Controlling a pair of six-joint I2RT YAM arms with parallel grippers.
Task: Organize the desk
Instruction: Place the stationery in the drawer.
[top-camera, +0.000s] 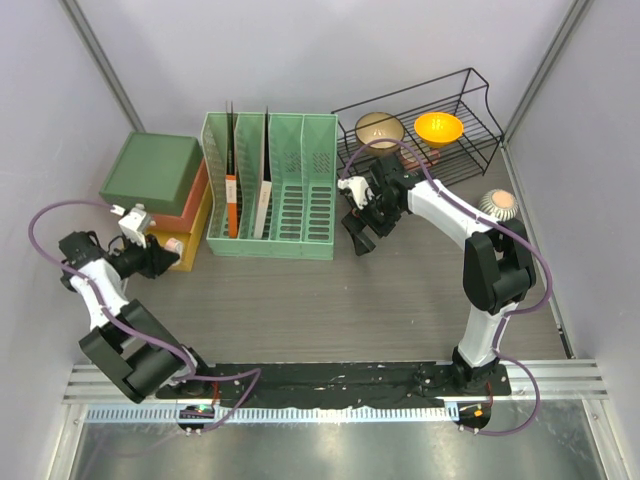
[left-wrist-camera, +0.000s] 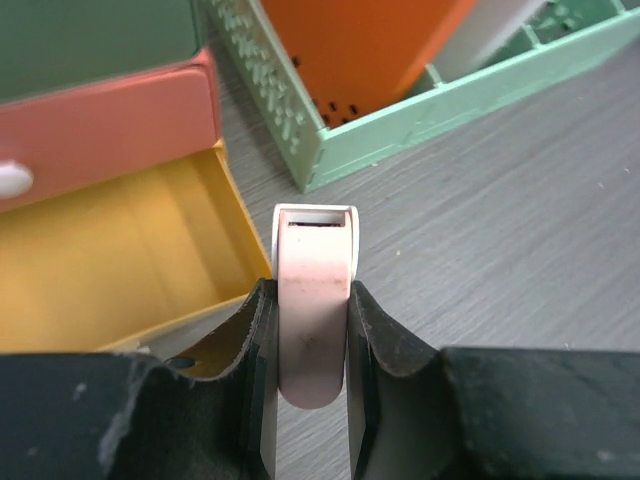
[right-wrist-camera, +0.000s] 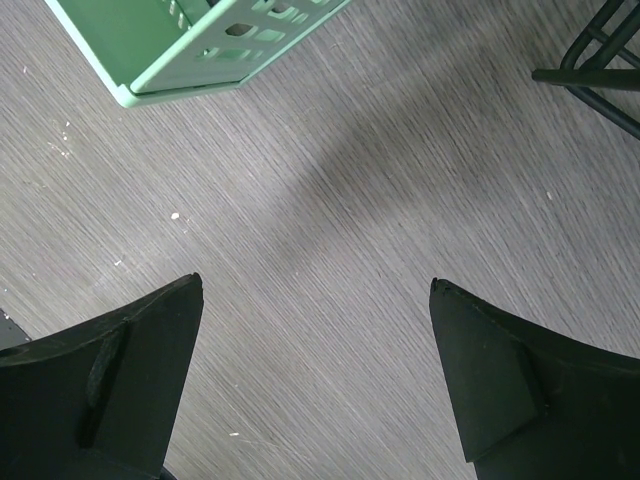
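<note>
The left gripper will move sideways over the drawer's middle (left-wrist-camera: 75, 265) next, turning square to it and going down, because the yellow drawer is open beside the pink oblong object.
The desk (top-camera: 330, 300) is a dark wood-grain top. My left gripper (top-camera: 160, 256) is at the far left, shut on a small pink and white oblong object (left-wrist-camera: 315, 300), which sticks out past the tips of the jaws. It hangs at the front of an open yellow drawer (left-wrist-camera: 110, 270), the lowest of a stack of drawers (top-camera: 160, 190). My right gripper (top-camera: 362, 232) is open and empty above bare desk (right-wrist-camera: 330, 180), between the green file rack (top-camera: 270, 185) and the black wire rack (top-camera: 425, 135). Its jaws stand wide apart in the right wrist view (right-wrist-camera: 315, 282).
The green file rack (left-wrist-camera: 400, 110) holds an orange folder (left-wrist-camera: 370, 50) and a white one. The drawer stack has a salmon drawer (left-wrist-camera: 110, 125) under a green top. The wire rack holds a beige bowl (top-camera: 380, 130) and an orange bowl (top-camera: 438, 127). A round ribbed object (top-camera: 497, 205) sits at the right.
</note>
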